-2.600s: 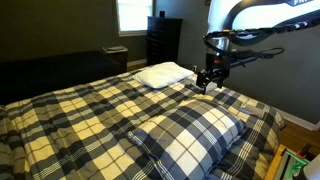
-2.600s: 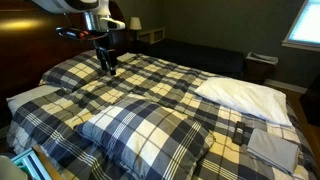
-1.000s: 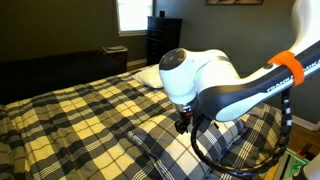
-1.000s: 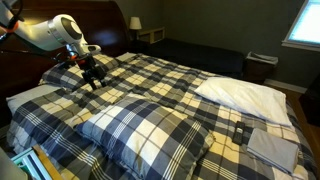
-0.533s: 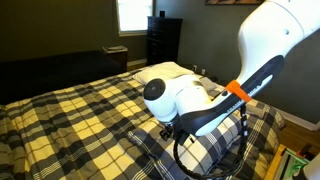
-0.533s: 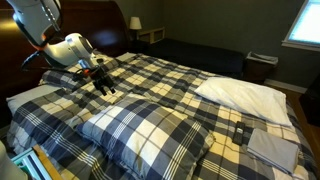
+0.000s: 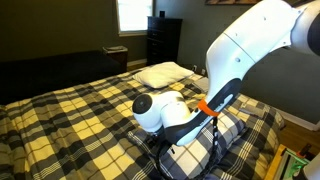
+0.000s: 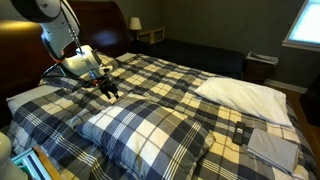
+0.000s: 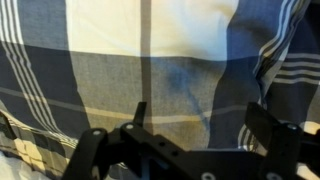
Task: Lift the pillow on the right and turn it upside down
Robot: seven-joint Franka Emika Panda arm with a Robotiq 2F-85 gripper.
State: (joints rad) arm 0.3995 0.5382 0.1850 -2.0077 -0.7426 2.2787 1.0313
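Next, my gripper goes almost straight down toward the pillow's navy edge band (image 9: 233, 95) below, where fabric lies between the open fingers.
The plaid pillow (image 8: 150, 127) in navy, grey and white lies puffy on the bed's near side. In an exterior view it (image 7: 228, 132) is mostly hidden behind my arm. My gripper (image 8: 108, 92) hangs low just over the pillow's far corner. The wrist view shows the plaid fabric (image 9: 150, 60) close below the jaws. The gripper (image 9: 205, 120) is open, its two fingers spread apart with nothing between them.
A plain white pillow (image 8: 245, 96) lies further along the bed, also seen near the window (image 7: 165, 73). The yellowish plaid bedspread (image 8: 170, 75) covers the bed. A dark headboard (image 8: 95, 25) stands behind the arm. A dresser (image 7: 163, 40) stands at the wall.
My arm has swung down over the bed and lowered the gripper from above the bedspread to the plaid pillow's corner. The pillows have not moved.
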